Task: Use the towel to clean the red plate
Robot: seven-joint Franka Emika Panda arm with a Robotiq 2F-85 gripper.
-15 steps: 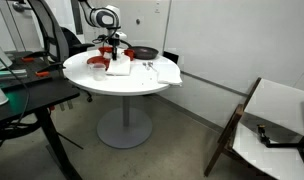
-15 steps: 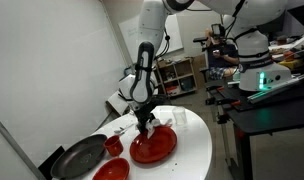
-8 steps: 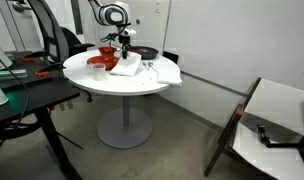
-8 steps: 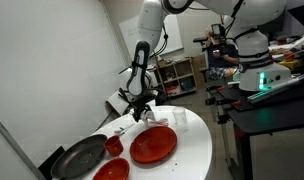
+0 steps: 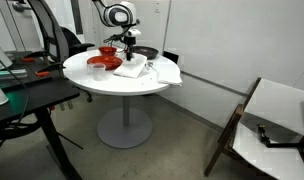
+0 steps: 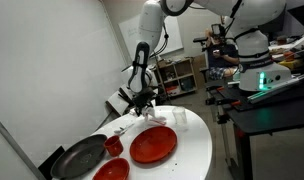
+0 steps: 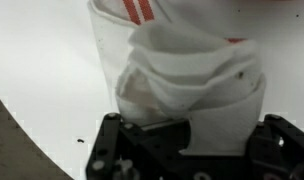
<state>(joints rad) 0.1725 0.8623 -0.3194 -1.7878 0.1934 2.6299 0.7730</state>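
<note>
The bunched white towel should go down next toward the tabletop (image 6: 151,121) beside the red plate, and my gripper will let go of it there, because that spot is below my gripper.
The red plate (image 5: 96,64) lies on the round white table (image 5: 112,85); it also shows in an exterior view (image 6: 152,146). My gripper (image 5: 127,56) is shut on the white towel (image 5: 132,68) and holds it just beside the plate, off its surface. In an exterior view the gripper (image 6: 148,109) hangs above the table behind the plate with the towel (image 6: 155,117) drooping below it. In the wrist view the bunched towel (image 7: 187,80), with red stripes at its top, fills the space between my fingers (image 7: 192,150).
A dark pan (image 6: 78,157), a red cup (image 6: 113,146) and a red bowl (image 6: 110,171) sit beside the plate. More white cloth (image 5: 166,72) lies near the table edge. A desk (image 5: 22,95) and a chair (image 5: 272,125) flank the table.
My gripper rose off the red plate with the towel and shifted sideways away from the plate. The plate now lies uncovered.
</note>
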